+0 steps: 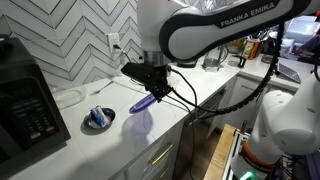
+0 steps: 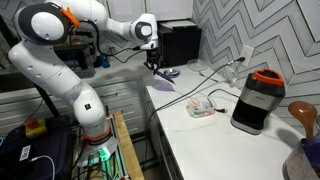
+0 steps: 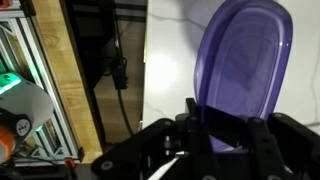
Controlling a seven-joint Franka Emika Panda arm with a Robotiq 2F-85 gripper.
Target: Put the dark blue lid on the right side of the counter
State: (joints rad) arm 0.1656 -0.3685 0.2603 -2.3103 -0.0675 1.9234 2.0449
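My gripper lowers away from the grey dish toward the bare counter above the drawers next and releases the lid, since the lid still hangs in the air.
The dark blue lid is a thin round purple-blue plastic disc, held tilted in the air above the white counter. My gripper is shut on its edge. In an exterior view the lid hangs under the gripper over the counter. In the wrist view the lid fills the upper right, its near rim pinched between the black fingers, with the counter below it.
A small grey dish with blue-and-white contents sits on the counter next to a black appliance. A dark grinder with an orange ring, a small clear plastic container with coloured items and a wooden spoon stand further along. The counter's edge drops to the drawers.
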